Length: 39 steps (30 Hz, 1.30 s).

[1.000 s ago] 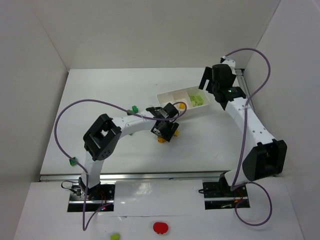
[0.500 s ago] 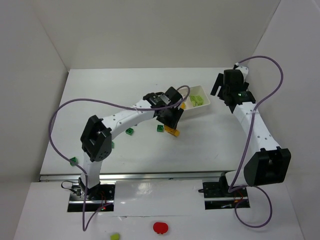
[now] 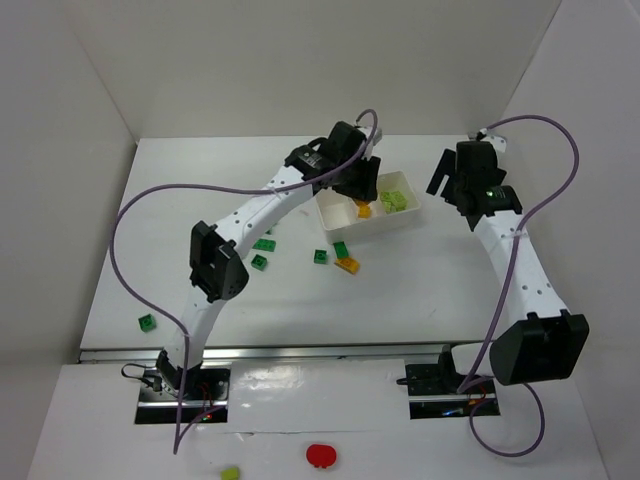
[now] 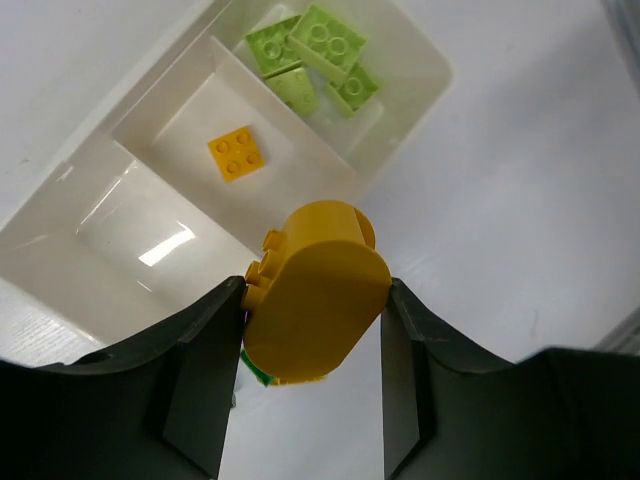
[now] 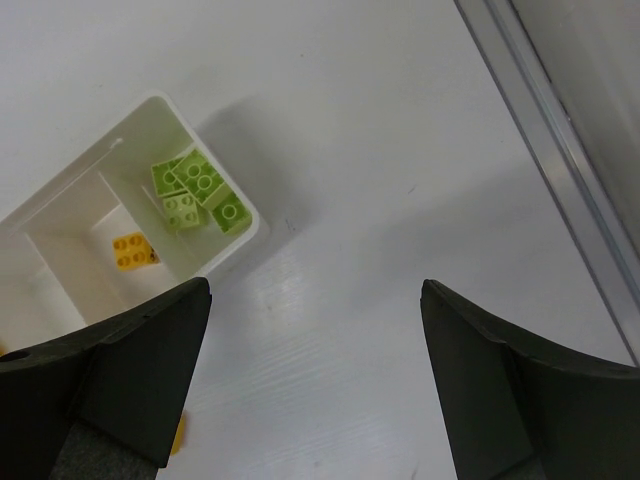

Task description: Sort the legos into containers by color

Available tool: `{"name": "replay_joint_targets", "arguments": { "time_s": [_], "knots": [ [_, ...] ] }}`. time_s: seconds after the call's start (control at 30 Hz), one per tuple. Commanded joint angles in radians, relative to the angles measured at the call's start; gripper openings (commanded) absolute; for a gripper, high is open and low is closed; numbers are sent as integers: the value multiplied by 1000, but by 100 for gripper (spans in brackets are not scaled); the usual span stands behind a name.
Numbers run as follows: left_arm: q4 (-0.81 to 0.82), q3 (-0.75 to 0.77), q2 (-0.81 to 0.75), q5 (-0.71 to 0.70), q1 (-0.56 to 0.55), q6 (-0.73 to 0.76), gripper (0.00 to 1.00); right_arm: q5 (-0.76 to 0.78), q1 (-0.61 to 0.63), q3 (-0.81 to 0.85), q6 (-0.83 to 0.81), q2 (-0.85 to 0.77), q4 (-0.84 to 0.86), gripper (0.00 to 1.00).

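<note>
I should swing my right gripper back around the tray's near side and down onto the loose orange brick's near end, as a dark green brick crowds its far side.
My left gripper [image 3: 357,188] is shut on an orange brick [image 4: 315,300] and holds it above the white tray [image 3: 402,222]. The tray's right compartment holds several pale yellow-green bricks [image 4: 315,48], the middle one holds one orange brick [image 4: 238,153], and the left one looks bare. My right gripper [image 3: 438,178] is open and empty, just right of the tray. In the right wrist view its jaws [image 5: 315,290] stand wide apart over bare table, with the tray [image 5: 243,222] to the upper left. Loose dark green bricks [image 3: 340,249] and an orange brick [image 3: 348,265] lie on the table.
More dark green bricks lie at the centre left [image 3: 262,252] and near the front left edge [image 3: 147,321]. A red round object [image 3: 320,456] and a yellow-green brick [image 3: 230,473] sit in front of the arm bases. White walls enclose the table on three sides.
My left gripper has risen from the table with the orange brick and moved away from the bases to above the tray. My right gripper has drawn back to the right of the tray.
</note>
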Motion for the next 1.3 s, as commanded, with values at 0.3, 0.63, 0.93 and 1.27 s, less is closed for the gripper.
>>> {"name": "replay_joint_targets", "arguments": {
  "time_s": [0.3,0.63,0.93,1.27],
  "knots": [
    [186,38,149,10,12,-14,90,-247,4,-126,15,-184,-91,92],
    [82,-242,-242,-59,139,-47,84,-372,302,-426,-16,-276,119,87],
    [41,-550,-546,-111,337,-92,83,-203,603,-359,-196,82,234,90],
    [21,-568,-565,-79,351,-110,83,-260,582,-226,-339,397,359,84]
  ]
}}
